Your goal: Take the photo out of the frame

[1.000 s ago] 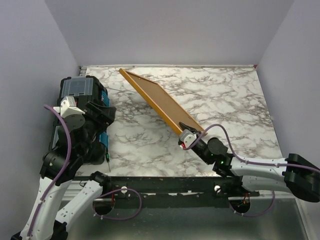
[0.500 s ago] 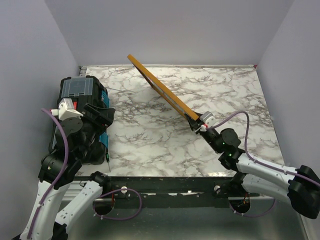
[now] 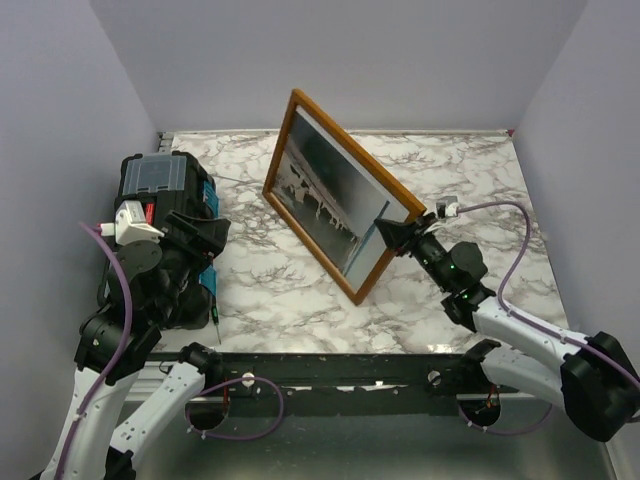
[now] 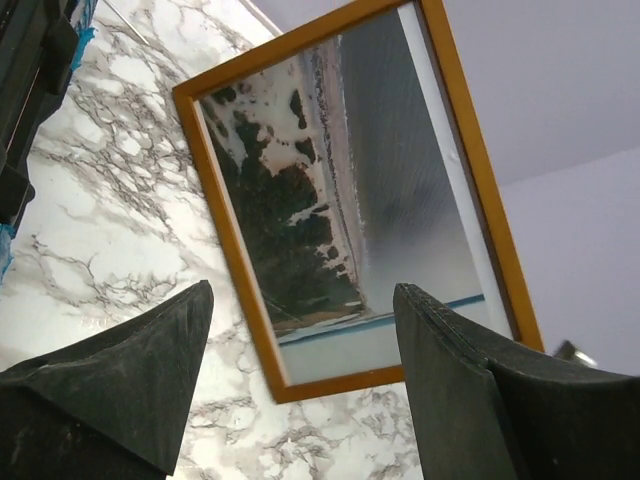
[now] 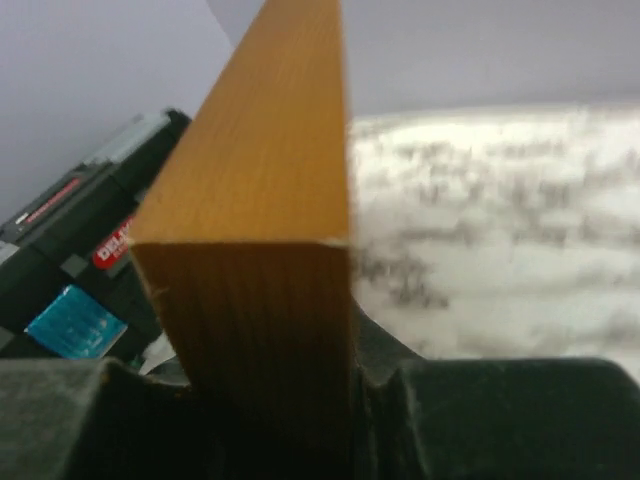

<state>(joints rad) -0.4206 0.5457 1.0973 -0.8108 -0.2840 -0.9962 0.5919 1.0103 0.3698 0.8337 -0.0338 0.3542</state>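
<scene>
Next I need to lower my right gripper and bring it back while turning it, laying the frame (image 3: 355, 150) glazed side up onto the marble table, since I hold it steeply tilted.
The orange-brown wooden frame (image 3: 355, 150) is held up off the marble table, tilted steeply, with its glazed face turned to the left and toward the camera. The photo (image 3: 330, 200) sits inside it, a grey-white landscape with dark trees. My right gripper (image 3: 395, 228) is shut on the frame's right corner; in the right wrist view the frame's wooden edge (image 5: 265, 200) fills the space between the jaws of the right gripper (image 5: 270, 400). My left gripper (image 3: 205, 235) hovers open by the toolbox, apart from the frame. The left gripper (image 4: 300, 300) faces the frame (image 4: 228, 250) and photo (image 4: 300, 200).
A black toolbox (image 3: 155, 180) with blue latches stands at the table's left edge, beside the left arm; it also shows as the toolbox (image 5: 70, 250) past the frame. Grey walls close in the table at the back and both sides.
My right gripper has lifted and rolled the frame: its brown back faced up a second ago, then it stood edge-on, now the photo side shows. The right arm moved rightward. Left arm barely moved.
</scene>
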